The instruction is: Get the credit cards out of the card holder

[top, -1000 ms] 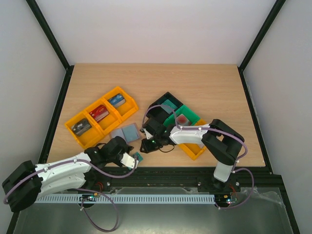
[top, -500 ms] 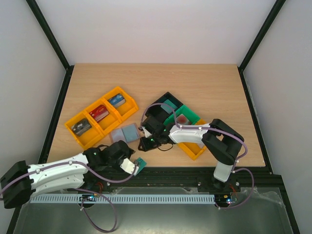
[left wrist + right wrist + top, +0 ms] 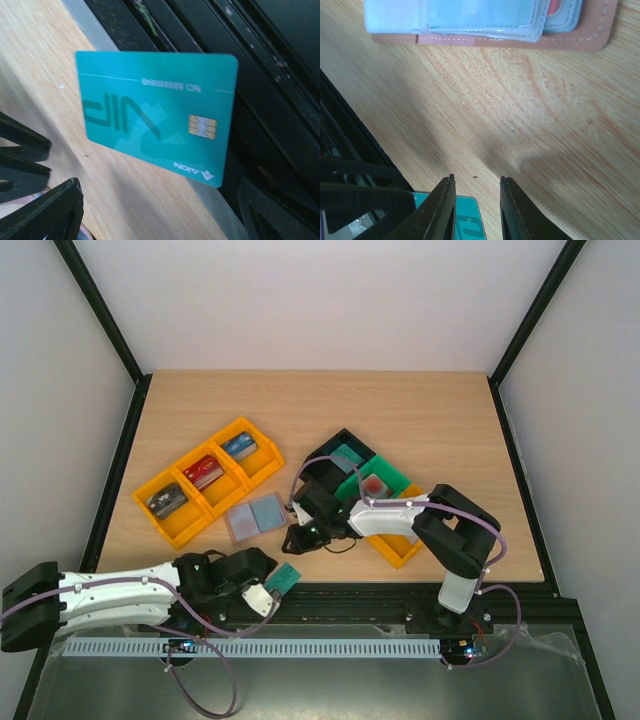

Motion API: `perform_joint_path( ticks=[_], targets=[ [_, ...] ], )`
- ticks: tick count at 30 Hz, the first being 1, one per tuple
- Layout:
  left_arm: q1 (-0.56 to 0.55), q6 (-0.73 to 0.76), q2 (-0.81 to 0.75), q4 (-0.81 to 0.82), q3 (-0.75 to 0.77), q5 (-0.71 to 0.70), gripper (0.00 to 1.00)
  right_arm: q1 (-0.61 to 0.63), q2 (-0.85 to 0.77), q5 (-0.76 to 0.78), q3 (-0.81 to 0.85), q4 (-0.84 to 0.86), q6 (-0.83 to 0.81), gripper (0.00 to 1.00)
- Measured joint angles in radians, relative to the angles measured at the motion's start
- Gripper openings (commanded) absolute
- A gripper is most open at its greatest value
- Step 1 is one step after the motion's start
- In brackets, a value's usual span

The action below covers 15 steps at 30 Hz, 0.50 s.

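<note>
The teal card shows my open fingers its broad flat side, so my left gripper needs to turn next and move in to straddle the teal card's nearest edge [image 3: 162,161].
The card holder [image 3: 257,516] lies open on the table with its pale blue-grey inside up. In the right wrist view the card holder [image 3: 485,25] shows a brownish-pink rim, with a red card edge [image 3: 555,7] tucked in a pocket. A teal credit card [image 3: 284,578] lies flat at the table's near edge. In the left wrist view the teal card [image 3: 157,110] partly overhangs the black frame. My left gripper [image 3: 265,592] [image 3: 160,182] is open just short of that card, touching nothing. My right gripper [image 3: 298,537] [image 3: 476,177] hangs over bare wood right of the holder, open by a narrow gap and empty.
An orange three-part bin [image 3: 232,480] at the left holds a dark card [image 3: 165,502], a red card [image 3: 203,472] and a blue card [image 3: 240,447]. Right of centre stand a black bin [image 3: 322,462], a green bin [image 3: 392,478] and another orange bin [image 3: 398,550], close by the right arm.
My left gripper has dragged the teal card partly over the table's near edge, then drawn back. The card now lies on the table edge. The right gripper has barely moved.
</note>
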Motion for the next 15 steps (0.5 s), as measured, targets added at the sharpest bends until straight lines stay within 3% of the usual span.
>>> perform_joint_path(
  ticks=[15],
  targets=[
    [-0.011,0.053,0.016,0.118,-0.056,-0.052,0.71,0.000,0.000,-0.029,-0.051,0.053,0.041,0.25]
  ],
)
